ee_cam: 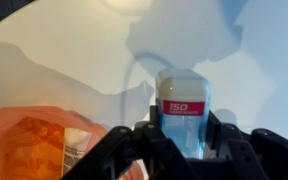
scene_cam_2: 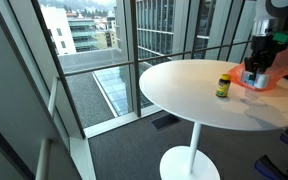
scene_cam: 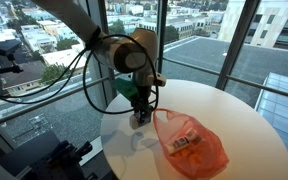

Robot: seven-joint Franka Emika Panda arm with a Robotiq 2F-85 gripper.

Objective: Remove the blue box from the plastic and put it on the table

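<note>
The gripper lowers the box [scene_cam: 141, 119] and shifts toward the small bottle next, on the way to putting it onto the white table.
The blue box [ee_cam: 182, 115], pale blue with a red label reading 150, sits between my gripper's [ee_cam: 182, 140] fingers in the wrist view. The fingers press on both of its sides. In both exterior views the gripper [scene_cam: 141, 112] [scene_cam_2: 256, 68] holds the box [scene_cam: 141, 119] [scene_cam_2: 254, 78] low over the white round table [scene_cam: 234, 115], just outside the orange plastic bag [scene_cam: 192, 146] [scene_cam_2: 281, 68]. The box is clear of the tabletop. The bag [ee_cam: 34, 145] lies crumpled beside it with other packets still inside.
A small bottle [scene_cam_2: 223, 86] with a yellow cap and a yellow label stands on the table near the gripper. The table [scene_cam_2: 184, 90] stands beside large glass windows with a railing. The table's edge is close to the gripper in an exterior view [scene_cam: 109, 125].
</note>
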